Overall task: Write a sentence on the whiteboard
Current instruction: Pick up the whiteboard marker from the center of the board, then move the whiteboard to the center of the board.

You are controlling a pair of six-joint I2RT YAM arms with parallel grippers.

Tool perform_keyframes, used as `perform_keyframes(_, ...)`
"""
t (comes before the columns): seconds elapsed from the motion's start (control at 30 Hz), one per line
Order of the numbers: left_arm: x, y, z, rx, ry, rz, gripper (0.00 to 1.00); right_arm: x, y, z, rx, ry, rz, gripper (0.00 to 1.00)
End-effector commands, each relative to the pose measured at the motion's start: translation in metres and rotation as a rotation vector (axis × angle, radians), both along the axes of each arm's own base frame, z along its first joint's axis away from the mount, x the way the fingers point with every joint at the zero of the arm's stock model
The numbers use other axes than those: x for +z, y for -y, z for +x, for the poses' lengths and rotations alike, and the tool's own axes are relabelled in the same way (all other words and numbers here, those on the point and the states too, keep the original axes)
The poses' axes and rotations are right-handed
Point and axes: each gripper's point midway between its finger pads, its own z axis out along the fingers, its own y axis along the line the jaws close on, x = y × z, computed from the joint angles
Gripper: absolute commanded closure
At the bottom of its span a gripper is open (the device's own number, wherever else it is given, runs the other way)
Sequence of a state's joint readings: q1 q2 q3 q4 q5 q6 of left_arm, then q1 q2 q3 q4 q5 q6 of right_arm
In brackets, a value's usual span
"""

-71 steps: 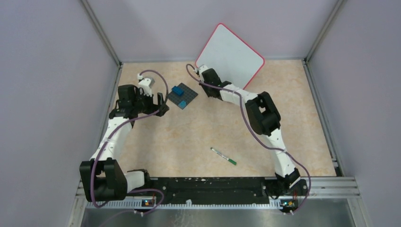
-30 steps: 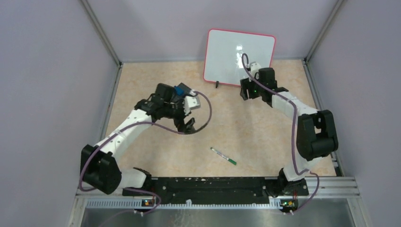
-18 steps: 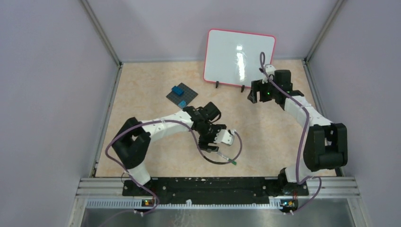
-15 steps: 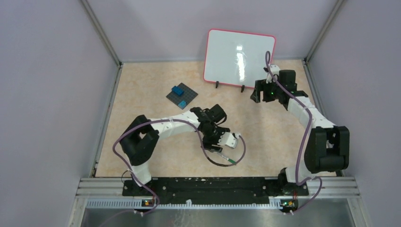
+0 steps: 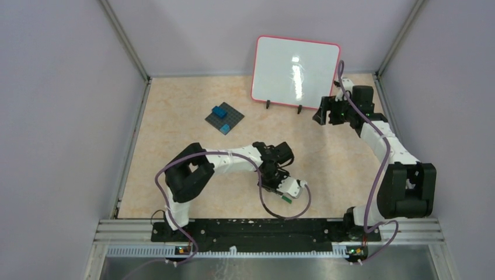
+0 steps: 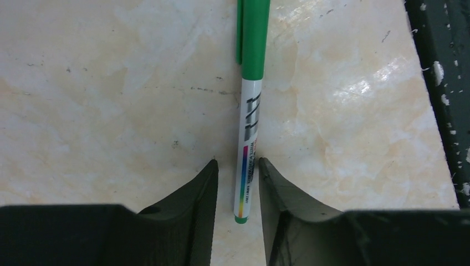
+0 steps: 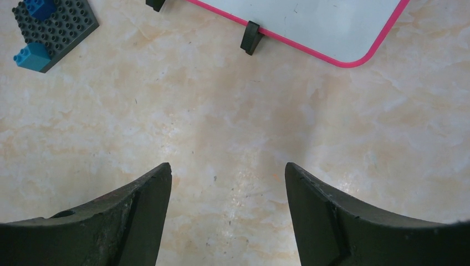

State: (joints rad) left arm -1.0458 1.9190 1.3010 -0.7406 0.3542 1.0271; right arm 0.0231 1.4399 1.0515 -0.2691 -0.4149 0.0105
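The whiteboard's nearer black foot [image 5: 299, 109] [image 7: 252, 37] juts clear of the pink rim, and my right gripper comes down to the left in the top view and closes around that foot next.
The whiteboard [image 5: 296, 70] stands upright on small black feet at the back of the table, blank, with a pink rim; its lower corner [image 7: 332, 27] shows in the right wrist view. A marker [image 6: 249, 138] with a white barrel and a green cap lies flat on the table near the front. My left gripper [image 6: 238, 164] is down over it and straddles the barrel's tail end. Its jaws stand narrow, with a thin gap on the left side of the barrel. From above, the left gripper [image 5: 274, 185] hides most of the marker [image 5: 286, 199]. My right gripper [image 5: 322, 114] hangs open and holds nothing, beside the board's lower right corner.
A dark-grey studded plate [image 5: 224, 118] with blue blocks lies at the left middle, and the plate [image 7: 55, 25] also shows in the right wrist view. The black base rail [image 5: 251, 227] runs along the near edge, close to the marker's cap. Purple-grey walls enclose the table.
The left arm swung from beside the plate to the marker, lowered over it, and narrowed its jaws. The right arm let the board stand and drew off to the right.
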Motion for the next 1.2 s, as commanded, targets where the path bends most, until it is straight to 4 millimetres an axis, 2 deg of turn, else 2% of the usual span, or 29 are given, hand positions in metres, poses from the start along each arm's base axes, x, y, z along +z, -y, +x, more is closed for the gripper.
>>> perform_keyframes(0.0, -0.012, -0.005, -0.004, 0.001, -0.019, 0.051, 0.69, 0.008, -0.003, 0.002, 0.008, 0.023, 0.023, 0.29)
perform_keyframes(0.1, -0.005, -0.005, -0.001, 0.068, -0.011, 0.053, 0.83, 0.003, -0.004, 0.004, -0.011, -0.006, 0.042, 0.31)
perform_keyframes(0.2, 0.011, -0.005, -0.004, 0.122, -0.017, 0.012, 0.99, -0.001, -0.001, 0.008, -0.047, -0.012, 0.049, 0.33)
perform_keyframes(0.3, 0.035, -0.004, -0.005, 0.195, -0.052, -0.047, 1.00, -0.007, 0.000, 0.013, -0.082, -0.004, 0.053, 0.35)
perform_keyframes(0.37, 0.059, -0.002, 0.002, 0.265, -0.101, -0.116, 1.00, -0.012, -0.003, 0.018, -0.093, 0.003, 0.039, 0.37)
perform_keyframes(0.47, 0.111, -0.002, 0.026, 0.412, -0.183, -0.285, 1.00, -0.020, -0.012, 0.030, -0.096, 0.007, 0.005, 0.41)
perform_keyframes(0.5, 0.128, -0.007, 0.043, 0.478, -0.195, -0.347, 1.00, -0.022, -0.015, 0.035, -0.099, 0.007, -0.010, 0.42)
perform_keyframes(0.57, 0.156, -0.017, 0.064, 0.579, -0.207, -0.444, 1.00, -0.026, -0.023, 0.045, -0.105, 0.006, -0.040, 0.43)
perform_keyframes(0.7, 0.194, -0.047, 0.100, 0.764, -0.211, -0.572, 1.00, -0.035, -0.040, 0.066, -0.128, 0.000, -0.085, 0.46)
perform_keyframes(0.83, 0.215, -0.074, 0.116, 0.881, -0.171, -0.658, 1.00, -0.043, -0.051, 0.088, -0.178, 0.004, -0.112, 0.48)
perform_keyframes(1.0, 0.229, -0.091, 0.119, 0.931, -0.132, -0.721, 1.00, -0.055, -0.063, 0.113, -0.211, 0.017, -0.151, 0.51)
perform_keyframes(1.17, 0.238, -0.102, 0.121, 0.953, -0.136, -0.759, 1.00, -0.065, -0.064, 0.136, -0.272, 0.020, -0.209, 0.57)
